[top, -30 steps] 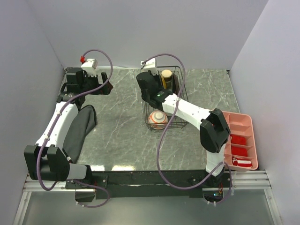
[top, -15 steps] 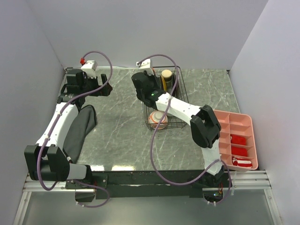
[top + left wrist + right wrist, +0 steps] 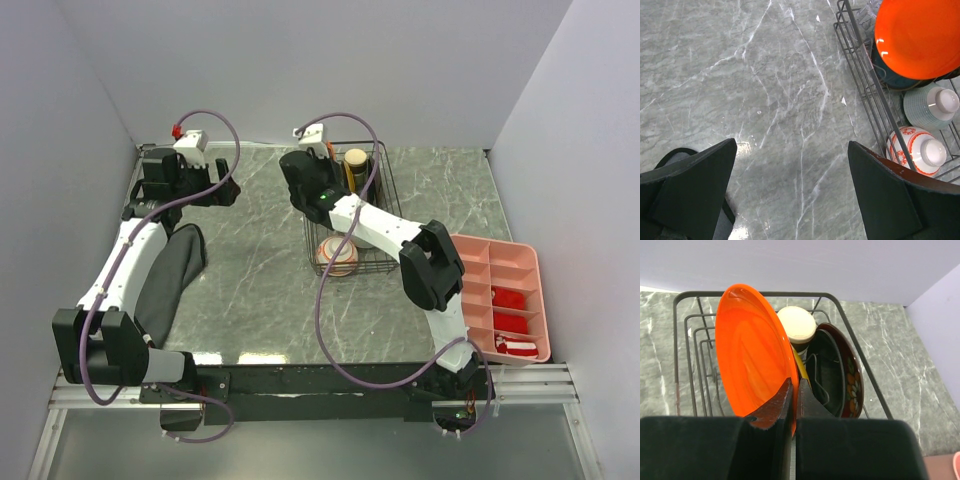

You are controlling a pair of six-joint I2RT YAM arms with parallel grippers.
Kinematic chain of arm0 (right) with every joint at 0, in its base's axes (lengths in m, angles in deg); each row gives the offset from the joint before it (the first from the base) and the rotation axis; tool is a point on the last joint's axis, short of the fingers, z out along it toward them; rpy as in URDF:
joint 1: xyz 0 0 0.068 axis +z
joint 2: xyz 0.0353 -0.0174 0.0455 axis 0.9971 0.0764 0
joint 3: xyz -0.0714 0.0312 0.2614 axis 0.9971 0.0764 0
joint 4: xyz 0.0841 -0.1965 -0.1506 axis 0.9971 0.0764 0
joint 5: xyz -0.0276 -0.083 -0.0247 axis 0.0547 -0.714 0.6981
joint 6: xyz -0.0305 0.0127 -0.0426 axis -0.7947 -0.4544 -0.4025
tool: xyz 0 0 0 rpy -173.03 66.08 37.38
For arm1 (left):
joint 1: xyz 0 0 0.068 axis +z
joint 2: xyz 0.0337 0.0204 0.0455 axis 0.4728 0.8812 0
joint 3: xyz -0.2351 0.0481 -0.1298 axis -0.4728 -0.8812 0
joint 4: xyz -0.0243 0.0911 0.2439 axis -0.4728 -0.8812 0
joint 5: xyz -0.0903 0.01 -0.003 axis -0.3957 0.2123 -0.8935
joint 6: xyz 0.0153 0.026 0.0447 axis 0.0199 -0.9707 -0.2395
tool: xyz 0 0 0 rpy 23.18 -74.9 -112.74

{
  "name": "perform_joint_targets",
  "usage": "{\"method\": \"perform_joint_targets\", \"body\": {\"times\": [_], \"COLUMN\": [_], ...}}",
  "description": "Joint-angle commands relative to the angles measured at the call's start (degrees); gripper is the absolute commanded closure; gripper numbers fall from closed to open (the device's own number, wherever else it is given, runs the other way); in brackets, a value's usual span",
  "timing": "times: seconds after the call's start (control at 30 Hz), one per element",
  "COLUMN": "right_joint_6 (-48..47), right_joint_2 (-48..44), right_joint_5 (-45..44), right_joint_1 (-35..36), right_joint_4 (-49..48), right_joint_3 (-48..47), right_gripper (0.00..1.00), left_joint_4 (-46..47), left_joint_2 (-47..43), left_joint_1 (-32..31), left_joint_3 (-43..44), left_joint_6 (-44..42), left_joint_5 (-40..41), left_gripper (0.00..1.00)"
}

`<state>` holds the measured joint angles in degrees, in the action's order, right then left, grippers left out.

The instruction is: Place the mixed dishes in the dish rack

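My right gripper moves down toward the rack's wire dividers next and releases the orange plate's rim, since its orange-red side (image 3: 752,352) still stands above the rack's top bar.
The dish rack (image 3: 383,215) stands at the back middle of the table. My right gripper (image 3: 795,390) is shut on the rim of the orange-red plate (image 3: 752,352) and holds it upright on edge inside the rack (image 3: 765,294). Behind the plate stand the tan cup (image 3: 796,324) and the red floral bowl (image 3: 852,377). The mint-green bowl (image 3: 932,105) and the reddish bowl with white base (image 3: 917,147) lie upside down in the rack's near end. My left gripper (image 3: 792,195) is open and empty above bare table, left of the rack (image 3: 860,65).
A black cloth (image 3: 170,275) lies at the left beside the left arm. A pink compartment tray (image 3: 510,300) with red items sits at the right front edge. Grey walls close the table on three sides.
My right arm has shifted a little left and back with the plate in its jaws, its elbow swinging inward. The left arm has not moved.
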<state>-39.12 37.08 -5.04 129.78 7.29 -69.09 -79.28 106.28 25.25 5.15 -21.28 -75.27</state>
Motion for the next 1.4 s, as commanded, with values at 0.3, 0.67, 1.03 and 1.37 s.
{"method": "perform_joint_targets", "body": {"times": [0.3,0.67,1.03,1.37], "right_joint_6": [1.80,2.60,0.42,-2.85], "right_joint_2": [-0.46,1.13,-5.02,-20.83], "right_joint_5": [-0.86,2.91,5.64,13.97], "right_joint_1": [-0.48,-0.39,0.83,-1.00], "right_joint_4": [0.64,1.78,1.87,1.52], "right_joint_3": [0.24,0.86,1.65,11.92], "right_gripper": [1.00,0.81,0.49,0.04], "left_joint_4": [2.34,2.60,3.30,3.39], "left_joint_2": [0.51,-0.11,-0.20,2.00], "left_joint_1": [0.24,0.24,0.15,-0.03], "left_joint_3": [-0.14,-0.49,-0.49,-0.05], "left_joint_6": [1.06,0.97,1.94,1.94], "left_joint_5": [-2.63,-2.45,-3.60,-3.60], "left_gripper": [0.01,0.01,0.00,0.01]}}
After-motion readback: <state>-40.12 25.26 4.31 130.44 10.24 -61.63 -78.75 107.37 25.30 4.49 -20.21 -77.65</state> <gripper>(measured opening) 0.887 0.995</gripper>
